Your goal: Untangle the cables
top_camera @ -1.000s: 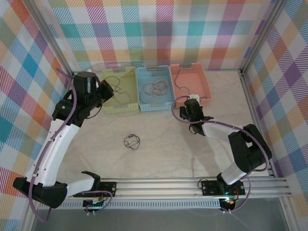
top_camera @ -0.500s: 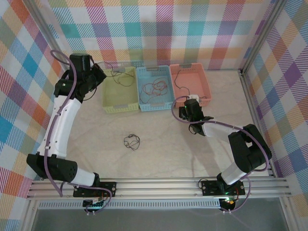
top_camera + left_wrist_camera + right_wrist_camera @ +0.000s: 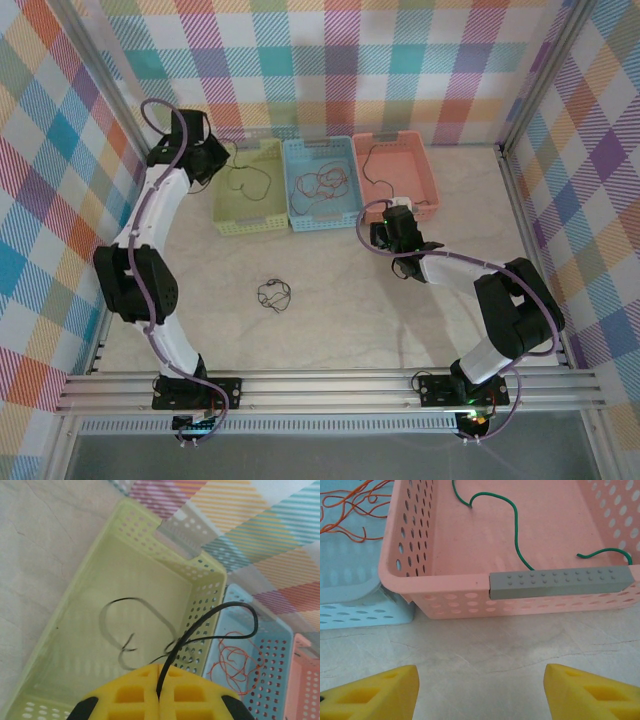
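The thin black cable (image 3: 243,170) already has its trailing length inside the green basket, so next my left gripper needs to go down toward the basket's bottom and release the cable there.
In the left wrist view my left gripper (image 3: 160,669) is shut on a thin black cable (image 3: 210,621). The cable arcs up from the yellow pads and trails down into the green basket (image 3: 165,537). In the top view that gripper (image 3: 212,158) is at the green basket's (image 3: 222,212) far left corner, and the black cable (image 3: 243,170) hangs inside it. A small tangle of dark cables (image 3: 273,294) lies on the table in front of the baskets. My right gripper (image 3: 400,228) (image 3: 480,695) stands open over bare table, just short of the pink basket's (image 3: 445,580) front wall.
The blue basket (image 3: 296,217) (image 3: 350,580) in the middle holds loose red-orange cables (image 3: 318,182) (image 3: 235,662). The pink basket (image 3: 430,180) holds a green cable (image 3: 505,502) and has a grey block (image 3: 560,582) on its front rim. Checked walls close in the back and sides.
My left arm has swung back and straightened towards the far left corner, lowering the black cable over the green basket. The right arm has stayed where it was.
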